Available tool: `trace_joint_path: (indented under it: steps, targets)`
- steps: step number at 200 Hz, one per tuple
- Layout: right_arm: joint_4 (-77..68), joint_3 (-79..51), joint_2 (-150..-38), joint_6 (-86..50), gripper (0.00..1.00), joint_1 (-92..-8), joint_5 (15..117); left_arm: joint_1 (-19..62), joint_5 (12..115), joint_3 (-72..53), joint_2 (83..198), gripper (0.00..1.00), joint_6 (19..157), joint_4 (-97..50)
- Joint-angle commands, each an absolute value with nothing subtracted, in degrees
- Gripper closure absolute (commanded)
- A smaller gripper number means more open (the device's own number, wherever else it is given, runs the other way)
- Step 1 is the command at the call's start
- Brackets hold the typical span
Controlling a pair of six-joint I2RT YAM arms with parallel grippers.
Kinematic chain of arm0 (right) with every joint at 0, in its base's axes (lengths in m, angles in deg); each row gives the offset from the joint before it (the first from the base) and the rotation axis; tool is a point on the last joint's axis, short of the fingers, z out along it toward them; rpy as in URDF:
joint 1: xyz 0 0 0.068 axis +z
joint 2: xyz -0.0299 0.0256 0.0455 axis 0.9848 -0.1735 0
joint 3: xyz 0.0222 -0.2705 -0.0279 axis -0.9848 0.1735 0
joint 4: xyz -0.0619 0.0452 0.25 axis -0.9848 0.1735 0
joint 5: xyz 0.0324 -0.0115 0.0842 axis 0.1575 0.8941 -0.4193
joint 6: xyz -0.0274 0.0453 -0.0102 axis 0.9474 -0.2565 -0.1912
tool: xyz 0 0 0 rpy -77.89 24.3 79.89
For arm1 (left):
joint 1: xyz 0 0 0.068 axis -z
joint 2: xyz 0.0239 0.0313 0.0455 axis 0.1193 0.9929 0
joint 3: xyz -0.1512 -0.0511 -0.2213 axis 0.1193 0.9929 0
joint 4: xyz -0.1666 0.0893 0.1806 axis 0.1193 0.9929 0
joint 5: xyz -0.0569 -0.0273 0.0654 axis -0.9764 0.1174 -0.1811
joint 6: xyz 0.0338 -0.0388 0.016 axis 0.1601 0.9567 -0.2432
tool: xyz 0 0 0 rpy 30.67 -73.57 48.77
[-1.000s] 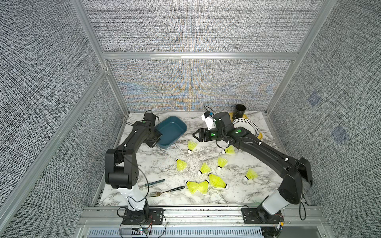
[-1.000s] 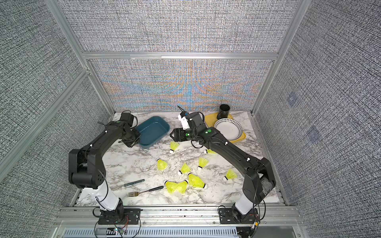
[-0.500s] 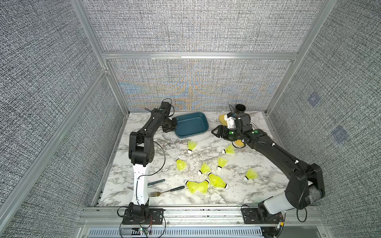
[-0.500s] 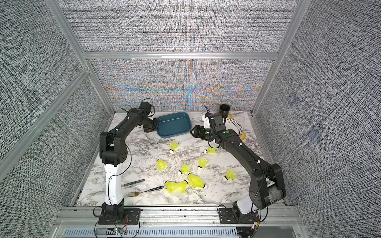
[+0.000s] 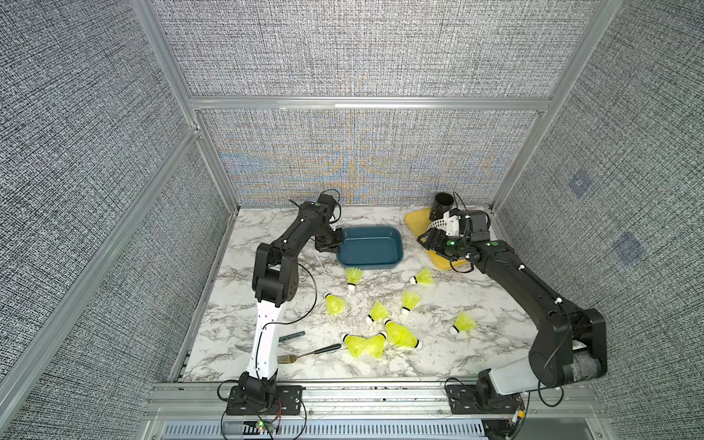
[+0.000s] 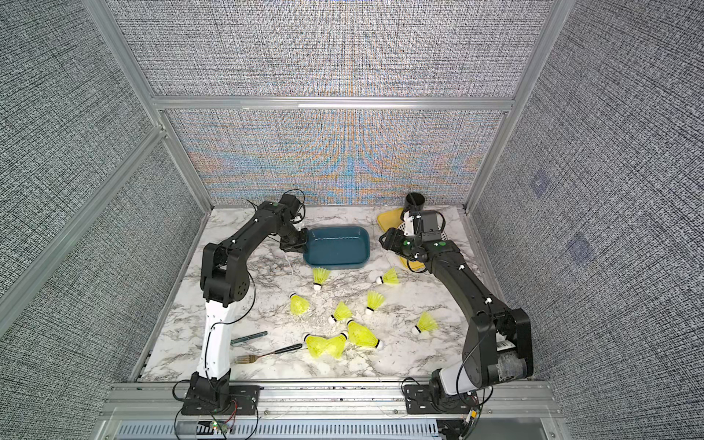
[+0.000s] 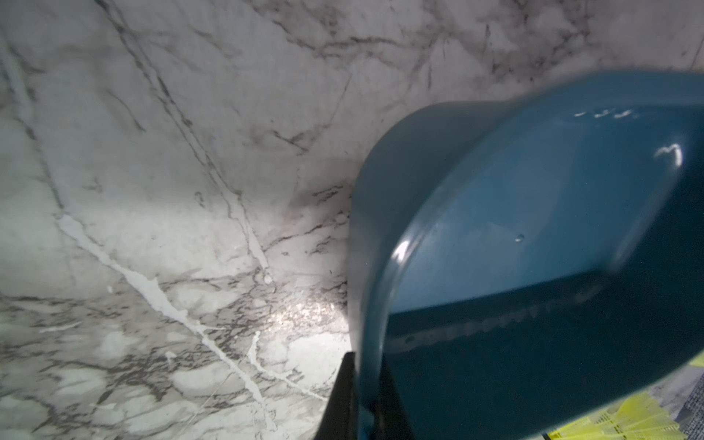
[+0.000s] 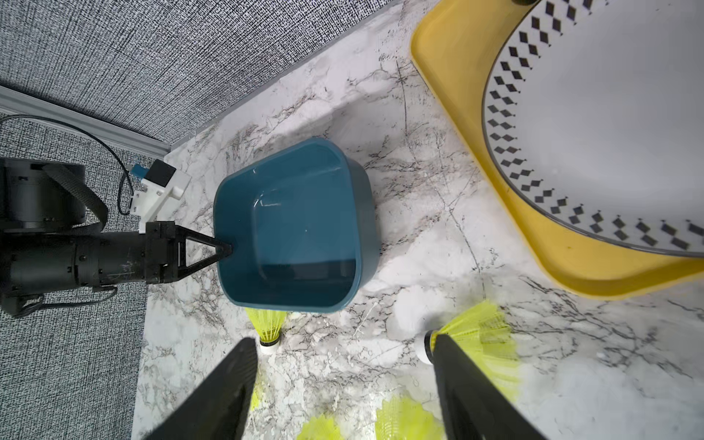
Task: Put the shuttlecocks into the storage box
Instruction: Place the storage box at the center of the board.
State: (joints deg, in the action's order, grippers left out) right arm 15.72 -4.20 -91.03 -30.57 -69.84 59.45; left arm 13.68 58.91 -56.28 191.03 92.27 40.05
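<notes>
The robot needs to pull its left gripper, with the box's rim, back toward the shuttlecock at the box's front side (image 5: 353, 276) and let go of the rim, because all the shuttlecocks lie that way.
The teal storage box (image 5: 369, 247) (image 6: 337, 247) sits at the back middle of the marble table, and its inside shows only bare plastic. My left gripper (image 5: 335, 244) (image 7: 367, 358) is shut on the box's left rim, one finger inside the wall and one outside. Seen from the right wrist, the left gripper (image 8: 228, 247) pinches the storage box (image 8: 301, 228). Several neon shuttlecocks lie in front of the box, the nearest ones (image 5: 353, 276) (image 5: 421, 277) just off its front wall. My right gripper (image 5: 424, 242) (image 8: 344, 343) hovers open to the box's right, holding nothing.
A yellow tray (image 5: 413, 221) at the back right carries a white bowl with black diamonds (image 8: 609, 133), and a black cup (image 5: 443, 202) stands behind it. A fork (image 5: 304, 356) and a knife with a dark teal handle (image 5: 291, 336) lie near the front left. Fabric walls close three sides.
My left gripper has dragged the box from the back left to the back middle and turned it crosswise. My right arm has drawn back rightward over the yellow tray.
</notes>
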Motion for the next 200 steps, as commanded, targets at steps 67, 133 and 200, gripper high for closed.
trace_joint_path:
  steps: [67, 133, 200]
  targets:
    - [13.7, -2.8, -94.1, -24.9, 0.26, -74.0, 44.5, 14.9, 58.5, -53.1, 188.6, 0.98, 90.1, 42.1]
    - [11.5, 0.2, -93.7, -27.1, 0.26, -74.7, 43.4, 15.2, 58.7, -48.8, 186.4, 0.98, 91.6, 40.8]
    - [15.2, 2.1, -90.6, -28.0, 0.28, -74.8, 52.1, 15.2, 58.4, -43.1, 183.9, 0.96, 94.4, 36.9]
